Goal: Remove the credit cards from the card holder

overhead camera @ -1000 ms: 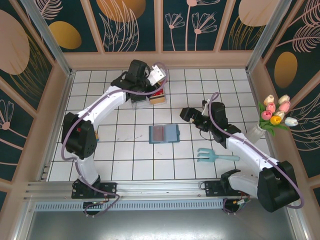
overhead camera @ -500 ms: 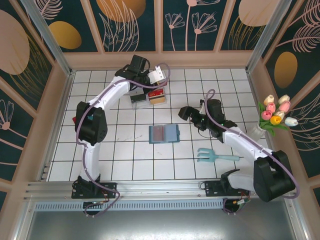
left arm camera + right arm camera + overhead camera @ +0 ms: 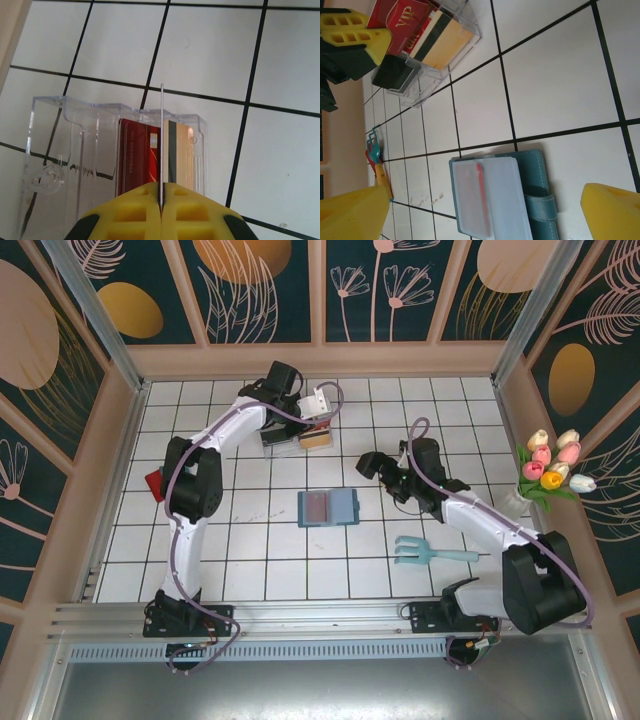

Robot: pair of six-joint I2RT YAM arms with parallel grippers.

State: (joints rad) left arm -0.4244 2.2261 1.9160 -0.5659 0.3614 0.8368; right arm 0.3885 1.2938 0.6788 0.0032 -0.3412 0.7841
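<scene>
My left gripper moves down and releases the thin card (image 3: 161, 135) in the gap between the red and gold cards next, since that gap lies below my gripper.
The card holder (image 3: 328, 508) lies open mid-table, a teal wallet (image 3: 540, 200) with clear sleeves (image 3: 487, 200) and a reddish card showing through them. My right gripper (image 3: 385, 472) hovers open just right of it and above it, its yellow fingertips (image 3: 612, 210) wide apart with nothing between them. At the back, my left gripper (image 3: 312, 405) is shut on a thin red card (image 3: 161, 135), seen edge-on over the clear tray (image 3: 50, 150). In the tray stand a red credit card (image 3: 137, 155), a gold one with a black stripe (image 3: 182, 155) and a dark one (image 3: 395, 72).
A light teal fork-shaped toy (image 3: 432, 552) lies right of centre near the front. A vase of tulips (image 3: 550, 475) stands at the right wall. A small red thing (image 3: 155, 483) sits at the left. Wooden walls ring the tiled table.
My left gripper has moved down, nearer the tray, with the red card still held. The right gripper has barely moved and stays open.
</scene>
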